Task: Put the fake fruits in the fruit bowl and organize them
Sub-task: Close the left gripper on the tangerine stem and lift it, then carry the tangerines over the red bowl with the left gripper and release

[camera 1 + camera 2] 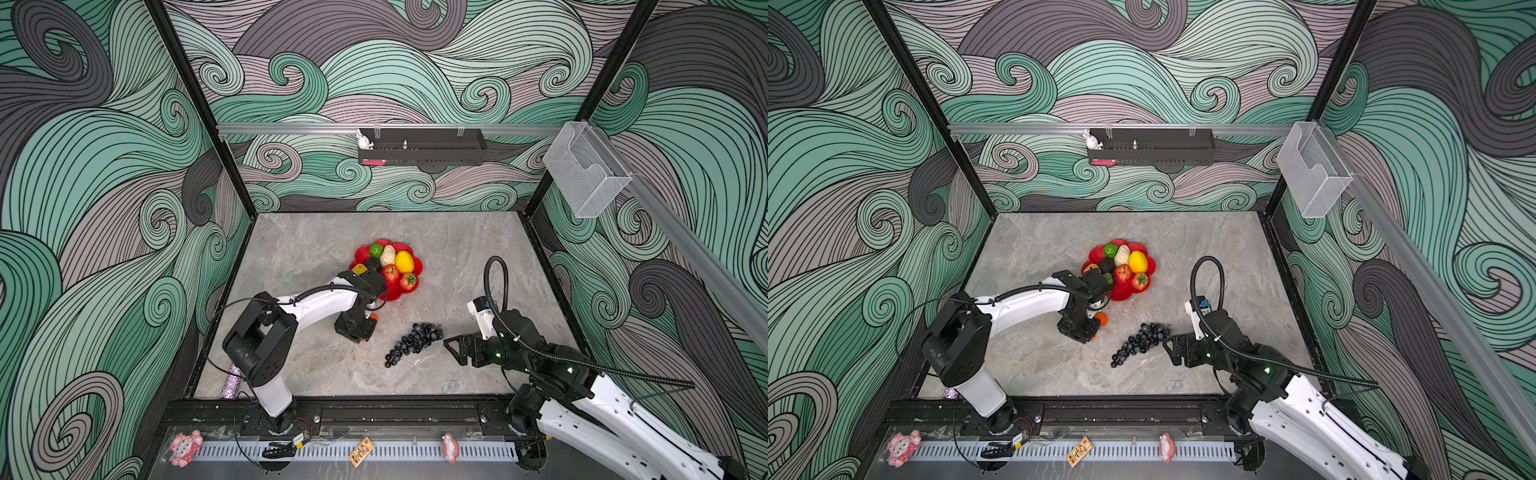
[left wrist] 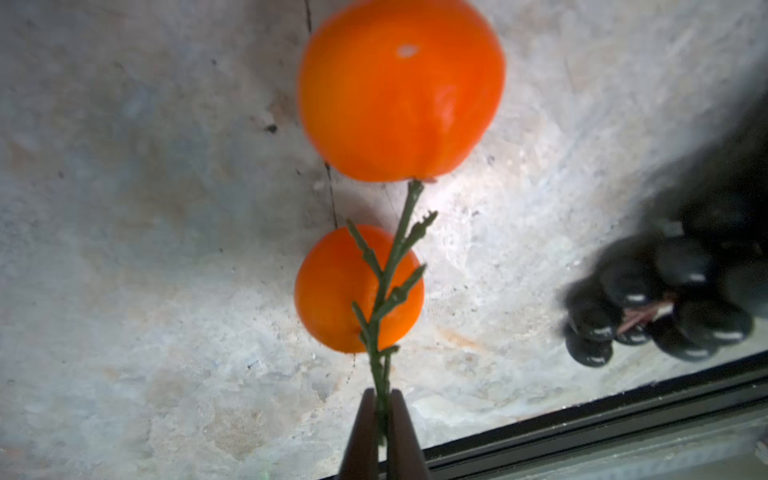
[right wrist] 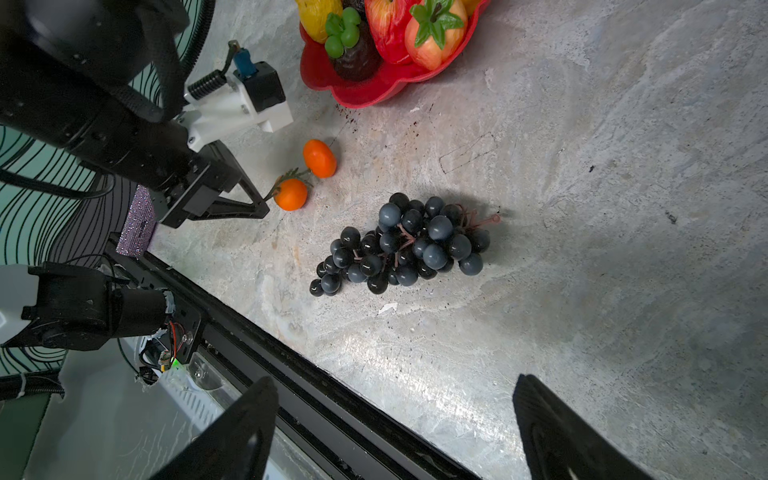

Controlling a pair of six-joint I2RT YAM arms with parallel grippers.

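Note:
My left gripper lifts outward next, then lowers over the dark fruit (image 1: 1107, 263) beside the cream pear to release the stem, as the oranges lie outside the bowl.
My left gripper (image 2: 382, 399) is shut on the thin green stem that joins two small oranges (image 2: 401, 87), which hang just above the table in front of the fruit bowl (image 1: 361, 253). In the right wrist view the left gripper (image 3: 266, 203) pinches the stem beside the oranges (image 3: 291, 194). The red bowl (image 3: 365, 91) holds a lime (image 1: 376, 249), a cream pear (image 1: 388, 255), a lemon (image 1: 404, 262), a red apple (image 1: 390, 274) and other fruits. A black grape bunch (image 1: 413, 343) lies on the table. My right gripper (image 1: 451, 347) stands open and empty just right of it.
A black frame rail (image 1: 374, 409) borders the table's front edge, with a sparkly roll (image 1: 232, 382) at its left corner. Pink toy figures (image 1: 185, 448) sit on the ledge below. A black shelf (image 1: 422, 151) and a clear box (image 1: 586, 174) hang on the walls.

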